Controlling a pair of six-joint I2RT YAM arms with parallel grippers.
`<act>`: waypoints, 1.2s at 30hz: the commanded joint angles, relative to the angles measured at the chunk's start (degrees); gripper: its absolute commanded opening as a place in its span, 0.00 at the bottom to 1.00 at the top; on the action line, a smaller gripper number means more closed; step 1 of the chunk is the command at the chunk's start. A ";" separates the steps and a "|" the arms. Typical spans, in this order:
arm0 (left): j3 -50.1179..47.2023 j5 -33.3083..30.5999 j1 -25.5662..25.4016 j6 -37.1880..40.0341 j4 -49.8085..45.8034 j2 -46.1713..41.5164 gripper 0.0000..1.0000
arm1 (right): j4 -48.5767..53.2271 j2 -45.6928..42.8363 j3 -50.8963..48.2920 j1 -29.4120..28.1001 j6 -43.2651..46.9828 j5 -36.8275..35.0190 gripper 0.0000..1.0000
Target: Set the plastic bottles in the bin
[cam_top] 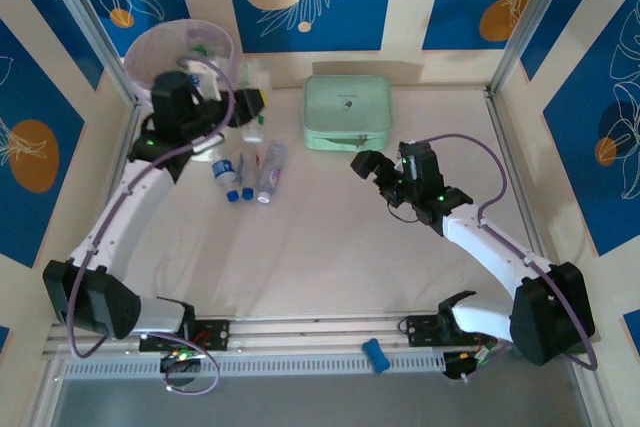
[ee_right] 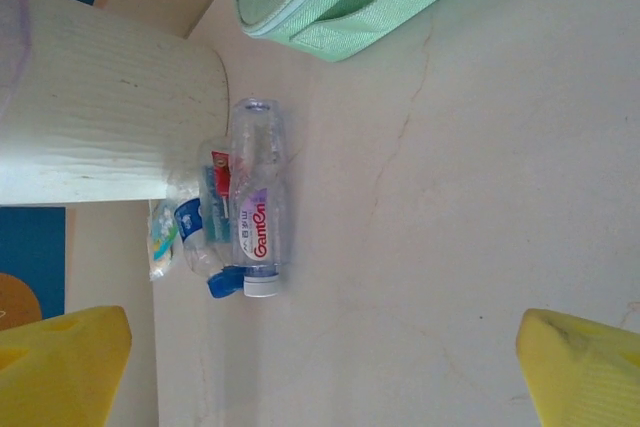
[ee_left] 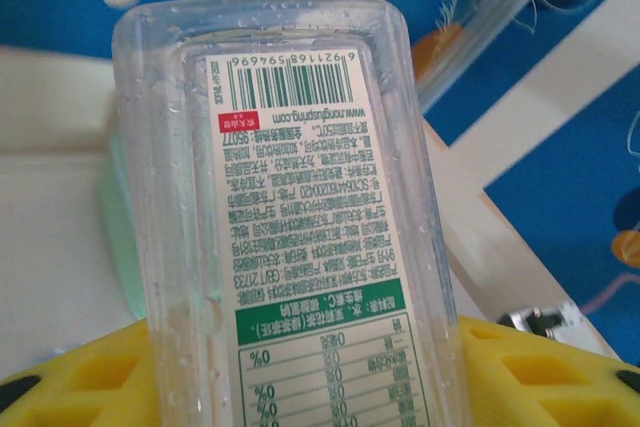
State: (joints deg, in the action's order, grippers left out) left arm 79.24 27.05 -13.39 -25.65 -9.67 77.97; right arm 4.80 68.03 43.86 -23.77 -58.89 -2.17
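Observation:
I will next carry the bottle outward with my left gripper, across the bin's rim and over the bin's opening [cam_top: 176, 51], and let it go, because the bottle is still hanging beside the bin.
A clear plastic bottle [ee_left: 290, 217] with a white and green label sits between my left gripper's yellow fingers [ee_left: 545, 377], and the left gripper [cam_top: 250, 105] is shut on it just right of the bin [cam_top: 150, 42]. The bin is a tall translucent bucket at the back left. Three more clear bottles [cam_top: 247, 172] lie side by side on the table in front of it; the nearest one, marked Ganten [ee_right: 258, 202], has a white cap. My right gripper [cam_top: 366, 166] hovers open over the middle of the table with nothing between its fingers [ee_right: 60, 367].
A mint green rectangular case [cam_top: 346, 113] lies at the back centre, just beyond the right gripper. A small crumpled packet [ee_right: 162, 239] lies by the bottles near the bin's ribbed side [ee_right: 110, 117]. A blue object [cam_top: 375, 355] rests on the front rail.

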 commanded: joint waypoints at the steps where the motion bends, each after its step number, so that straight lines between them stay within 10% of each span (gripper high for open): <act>1: 9.73 2.43 3.31 7.36 -9.95 2.34 0.38 | 1.13 -0.44 -0.80 -0.28 1.05 -0.68 0.99; 28: 49.34 -2.97 24.77 9.72 -29.08 33.42 0.37 | 6.42 2.69 2.11 0.39 4.40 4.10 0.99; 31: 50.75 -3.13 24.84 9.05 -29.37 34.95 0.47 | 7.31 1.44 1.86 0.48 4.71 2.78 0.99; 36: 50.81 -3.24 24.75 7.87 -29.26 34.79 0.92 | 8.38 -0.42 1.60 0.48 5.31 1.22 0.99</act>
State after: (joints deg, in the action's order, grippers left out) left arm 127.46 23.53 10.87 -16.40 -38.17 113.08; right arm 11.38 69.12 44.69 -23.59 -54.87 0.51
